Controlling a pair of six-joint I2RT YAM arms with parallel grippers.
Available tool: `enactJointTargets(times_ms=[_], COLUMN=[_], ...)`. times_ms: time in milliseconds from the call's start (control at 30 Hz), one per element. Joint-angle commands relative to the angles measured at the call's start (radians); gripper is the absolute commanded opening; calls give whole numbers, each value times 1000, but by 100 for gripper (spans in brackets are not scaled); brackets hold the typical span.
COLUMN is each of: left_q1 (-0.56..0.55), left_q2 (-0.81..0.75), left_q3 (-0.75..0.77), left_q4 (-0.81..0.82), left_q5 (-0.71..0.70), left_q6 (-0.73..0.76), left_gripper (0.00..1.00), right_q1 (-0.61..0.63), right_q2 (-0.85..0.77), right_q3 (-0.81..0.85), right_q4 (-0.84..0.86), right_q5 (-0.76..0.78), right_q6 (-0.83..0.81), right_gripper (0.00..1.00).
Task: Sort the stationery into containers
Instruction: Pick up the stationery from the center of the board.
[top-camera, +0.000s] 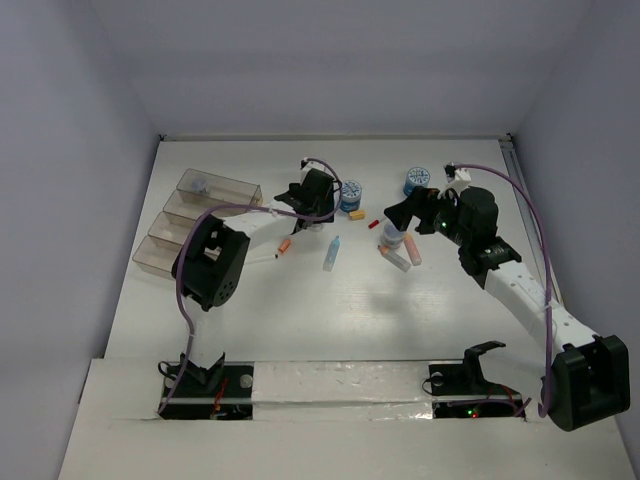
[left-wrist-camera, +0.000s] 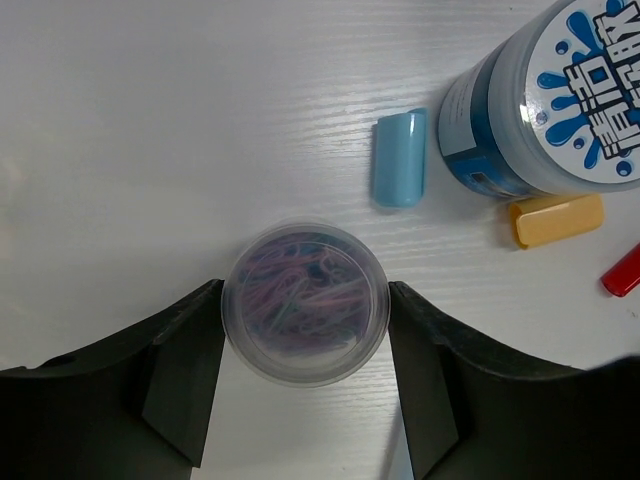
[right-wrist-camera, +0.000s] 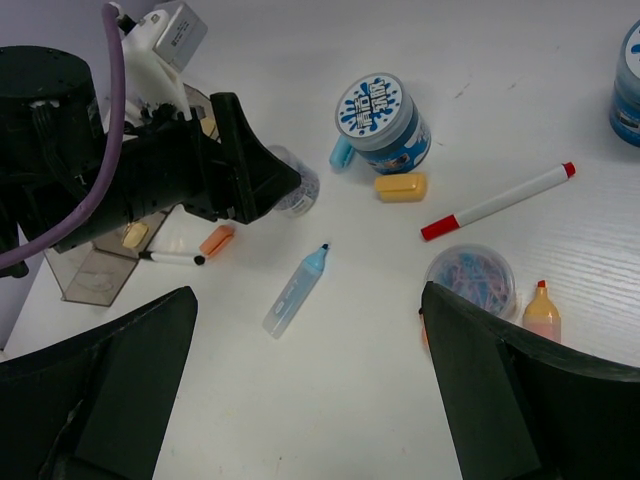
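I will lift my left gripper, lower the tub into the farthest clear container and then let go of it, because this container is to the gripper's left in the top view.
A small clear tub of coloured paper clips stands on the table, and my left gripper is shut on it, one finger against each side. The right wrist view shows that same tub at the left gripper's tips. My right gripper hangs open above a blue marker, with nothing between its fingers. A second tub of clips and an orange marker lie by its right finger. The clear containers stand at the far left.
A blue-topped tub stands close to the held tub, with a blue cap and a yellow cap beside it. A red-capped pen, an orange cap and another blue-topped tub lie around.
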Motion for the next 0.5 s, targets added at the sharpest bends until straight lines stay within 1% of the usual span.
enactJointTargets(times_ms=[0, 67, 233, 300, 433, 467], left_q1=[-4, -4, -4, 27, 142, 203], left_q2=[-7, -32, -156, -213, -289, -302], left_q3=[45, 51, 91, 102, 89, 83], left_q4=[-15, -25, -67, -84, -104, -103], left_q5=[-45, -63, -134, -149, -130, -114], left_q6=[20, 28, 74, 94, 97, 95], left_gripper=[45, 41, 39, 39, 39, 39], right_q1=[10, 10, 10, 10, 10, 10], right_q2=[-22, -24, -25, -25, -37, -39], right_q3=[6, 6, 6, 6, 4, 6], right_q4=[22, 21, 21, 21, 21, 19], right_q5=[-7, -4, -5, -10, -8, -11], right_q6=[-19, -21, -21, -19, -19, -17], right_gripper=[100, 100, 100, 100, 100, 100])
